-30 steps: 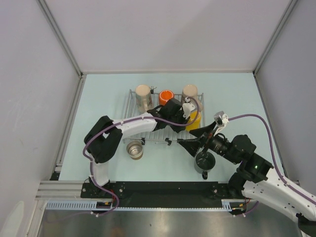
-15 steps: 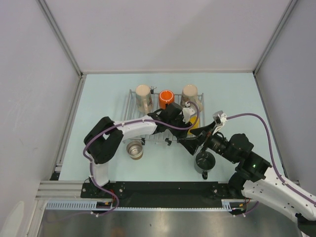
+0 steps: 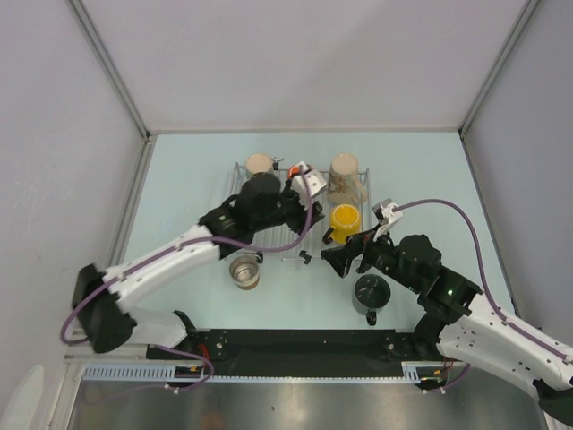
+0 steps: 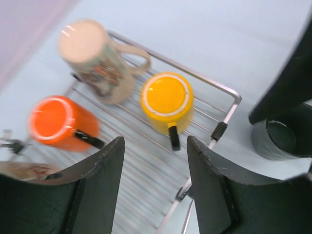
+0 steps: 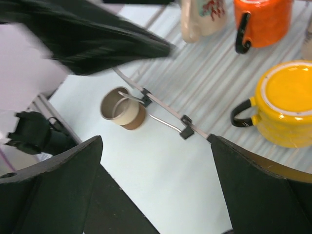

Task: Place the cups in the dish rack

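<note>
The dark grey mug stands with its opening up, below and back from my right gripper. So the gripper tips its fingers down and back astride the mug rim's steel-cup side (image 3: 356,294) next.
The dish rack (image 3: 315,240) holds a beige mug (image 3: 345,175), a yellow mug (image 3: 345,219) bottom up, an orange mug (image 4: 57,122) and a second beige mug (image 3: 259,163), the last two partly hidden by my left arm in the top view. The steel cup (image 3: 243,270) stands on the table by the rack's front left edge. The dark grey mug (image 3: 371,293) stands upright on the table at front right. My left gripper (image 3: 291,208) is open and empty above the rack (image 4: 214,87). My right gripper (image 3: 333,262) is open and empty, just left of the dark grey mug.
Black clips (image 5: 186,133) sit on the rack's front rail. In the right wrist view the left arm (image 5: 87,39) crosses above the steel cup (image 5: 122,107). Grey walls close in the table on three sides.
My left gripper has let go of the yellow mug and drawn back left over the rack, its arm swinging out left. The yellow mug now stands uncovered. My right gripper shifted slightly left.
</note>
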